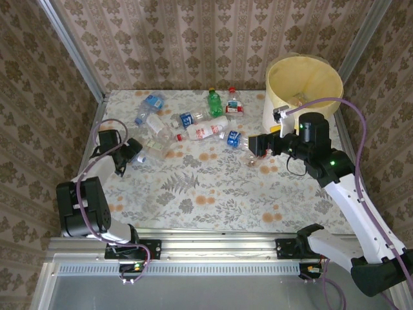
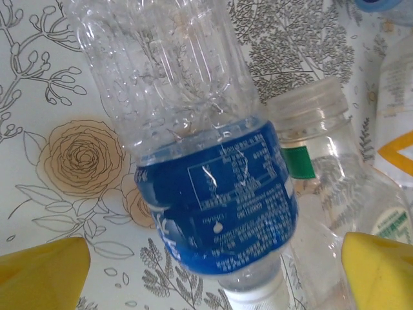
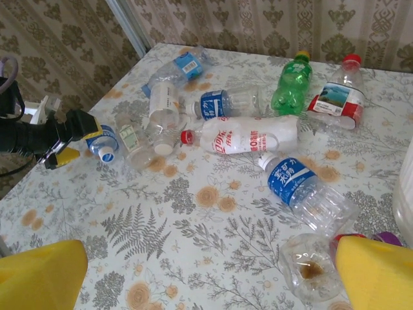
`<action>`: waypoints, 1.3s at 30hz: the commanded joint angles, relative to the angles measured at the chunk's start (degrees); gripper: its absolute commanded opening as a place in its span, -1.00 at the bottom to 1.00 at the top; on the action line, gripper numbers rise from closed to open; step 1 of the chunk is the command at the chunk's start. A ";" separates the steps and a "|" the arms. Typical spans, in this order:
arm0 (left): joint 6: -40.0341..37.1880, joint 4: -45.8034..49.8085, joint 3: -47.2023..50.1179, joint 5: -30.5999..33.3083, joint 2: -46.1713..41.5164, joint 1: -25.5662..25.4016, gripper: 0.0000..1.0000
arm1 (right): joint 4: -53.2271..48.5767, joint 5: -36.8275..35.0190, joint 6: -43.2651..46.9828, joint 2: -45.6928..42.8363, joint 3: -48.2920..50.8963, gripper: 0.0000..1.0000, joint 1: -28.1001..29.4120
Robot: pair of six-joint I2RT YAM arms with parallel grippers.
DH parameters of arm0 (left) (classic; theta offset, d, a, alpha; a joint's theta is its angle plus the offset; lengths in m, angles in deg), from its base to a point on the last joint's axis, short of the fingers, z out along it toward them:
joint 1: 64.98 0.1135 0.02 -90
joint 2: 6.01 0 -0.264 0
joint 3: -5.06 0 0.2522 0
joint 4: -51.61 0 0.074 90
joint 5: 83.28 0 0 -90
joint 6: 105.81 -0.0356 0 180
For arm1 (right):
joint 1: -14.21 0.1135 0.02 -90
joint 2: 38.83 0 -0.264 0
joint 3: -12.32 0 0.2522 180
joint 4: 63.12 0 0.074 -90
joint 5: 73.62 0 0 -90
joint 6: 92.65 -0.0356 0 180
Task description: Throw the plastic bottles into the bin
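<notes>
The left gripper lowers its open fingers astride the blue label of the clear bottle (image 2: 218,200) below it next, since both sides show a gap.
A clear bottle with a blue label (image 2: 216,206) lies cap-first between the yellow fingers of my left gripper (image 2: 213,274), which is open with a gap on both sides. A second clear bottle with a beige cap (image 2: 322,161) lies beside it. My right gripper (image 3: 210,278) is open high over the table, and a small clear bottle with brown dregs (image 3: 316,265) lies next to its right finger (image 3: 377,274). Ahead lie a blue-labelled bottle (image 3: 300,187), a white-and-red one (image 3: 248,137), a green one (image 3: 290,85) and several more. The bin (image 1: 303,81) stands at the back right.
The bottles are spread across the back half of the floral tablecloth (image 1: 193,187). Patterned walls close in the table on the left, back and right. The bin's white wall (image 3: 406,194) is close on the right of my right gripper (image 1: 253,147).
</notes>
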 commanded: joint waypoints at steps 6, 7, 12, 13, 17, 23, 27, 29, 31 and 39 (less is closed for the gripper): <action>3.12 -3.25 -3.28 -0.68 5.58 0.54 0.97 | -1.26 -3.12 1.76 -2.52 2.09 1.00 0.75; 3.09 -2.86 -3.59 -0.33 6.22 0.53 0.97 | -1.31 -3.51 1.85 -2.69 2.17 1.00 0.75; 2.33 -2.05 -3.05 1.49 6.77 0.67 0.95 | -1.23 -3.98 2.21 -2.83 2.57 1.00 0.72; 2.21 -2.04 -2.87 1.76 6.82 0.70 0.95 | -1.14 -3.98 2.21 -2.80 2.70 1.00 0.70; 1.54 -2.40 -2.58 0.78 8.43 1.54 0.85 | -0.93 -4.30 2.23 -2.26 2.92 1.00 0.79; 0.52 -2.92 -2.22 0.24 9.87 2.54 0.65 | -1.31 -5.21 2.56 -1.91 3.22 1.00 0.79; -0.53 -3.12 -1.89 0.30 9.79 2.73 0.42 | -0.87 -5.43 2.65 -2.05 3.71 1.00 0.83; -1.15 -3.49 -1.43 0.28 9.14 2.65 0.29 | -0.94 -5.48 2.65 -2.04 3.70 1.00 0.85; -1.79 -3.80 -0.67 0.31 8.19 2.60 0.19 | -0.79 -5.64 2.69 -2.10 3.80 1.00 0.87; -4.42 -4.60 3.73 1.00 -0.15 1.76 -0.01 | -0.07 -6.01 2.39 -2.74 4.86 1.00 0.91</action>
